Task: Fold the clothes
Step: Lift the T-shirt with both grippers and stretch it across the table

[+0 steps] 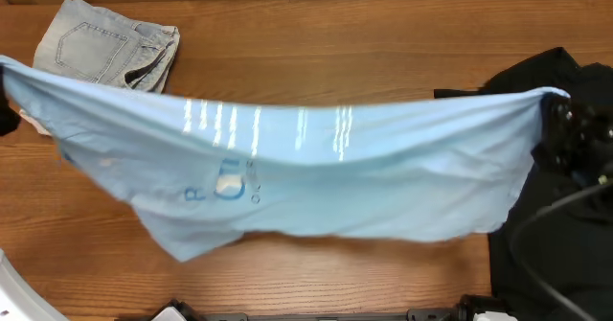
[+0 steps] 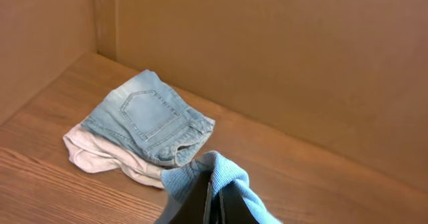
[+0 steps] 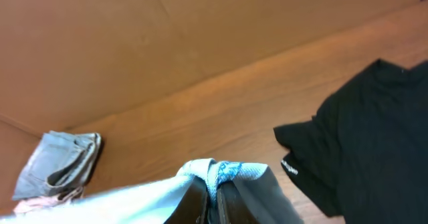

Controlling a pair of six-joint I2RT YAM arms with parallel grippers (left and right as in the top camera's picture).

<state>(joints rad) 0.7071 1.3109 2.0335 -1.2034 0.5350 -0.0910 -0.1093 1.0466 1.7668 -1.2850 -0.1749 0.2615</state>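
My left gripper holds the bunched corner and will next carry it outward, lower and release it, as bare tabletop (image 1: 208, 41) (image 2: 235, 132) beside the jeans is clear outward and below.
The sky-blue T-shirt (image 1: 316, 172) hangs stretched across the table, held up by two corners, with blue lettering showing on it. At the far left, my left gripper (image 2: 212, 196) is shut on one bunched corner (image 2: 224, 174). My right gripper (image 1: 558, 110) is shut on the opposite corner at the far right, and the pinched fabric (image 3: 217, 174) shows in the right wrist view. The shirt's lower edge sags toward the table's front. A black T-shirt (image 1: 565, 225) lies crumpled on the right, under and behind my right gripper.
Folded light-blue jeans (image 1: 105, 43) lie at the back left on top of a pale pink garment (image 2: 100, 154). Brown cardboard walls (image 2: 267, 63) run along the back and left of the wooden table (image 1: 335, 57).
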